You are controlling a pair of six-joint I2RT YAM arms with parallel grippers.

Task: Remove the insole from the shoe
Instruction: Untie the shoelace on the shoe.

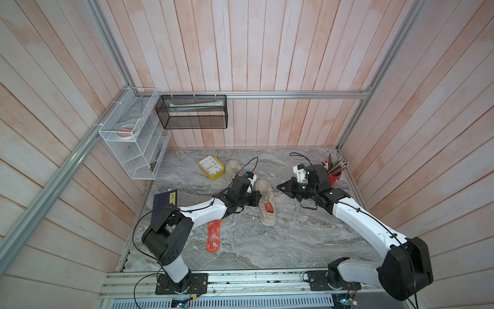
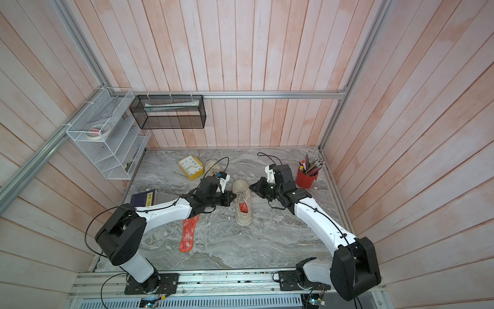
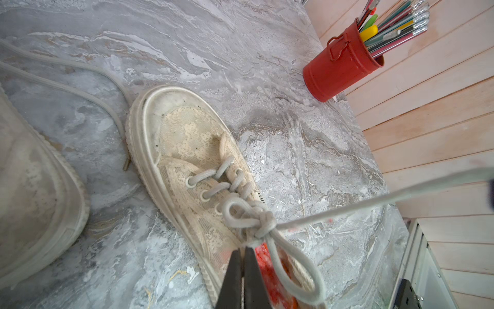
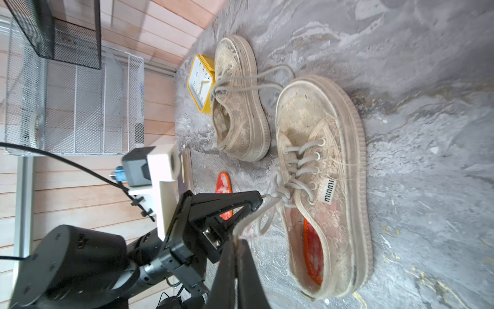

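Note:
My right gripper holds the lace's loose end above the still-tied knot, so next it will go up and away from the shoe toward the pencil cup (image 2: 306, 180) and let go of the loose end.
A beige lace sneaker (image 1: 264, 214) lies mid-table with a red insole (image 1: 268, 207) lying inside its opening, also clear in the right wrist view (image 4: 311, 248). My left gripper (image 3: 242, 250) is shut on the shoelace right at the knot (image 3: 263, 222), above the tongue. My right gripper (image 4: 236, 242) is shut on the lace's free end, and the lace (image 3: 374, 207) runs taut from the knot to it. In both top views the grippers (image 1: 258, 198) (image 1: 279, 186) flank the shoe (image 2: 243, 216). Another red insole (image 1: 213, 235) lies loose on the table by the left arm.
A matching sneaker (image 1: 232, 168) with loose laces and a yellow clock (image 1: 211, 167) sit behind the left arm. A red pencil cup (image 1: 334, 178) stands at the back right, a dark blue book (image 1: 165, 200) at the left. Wire racks (image 1: 133, 139) hang on the wall.

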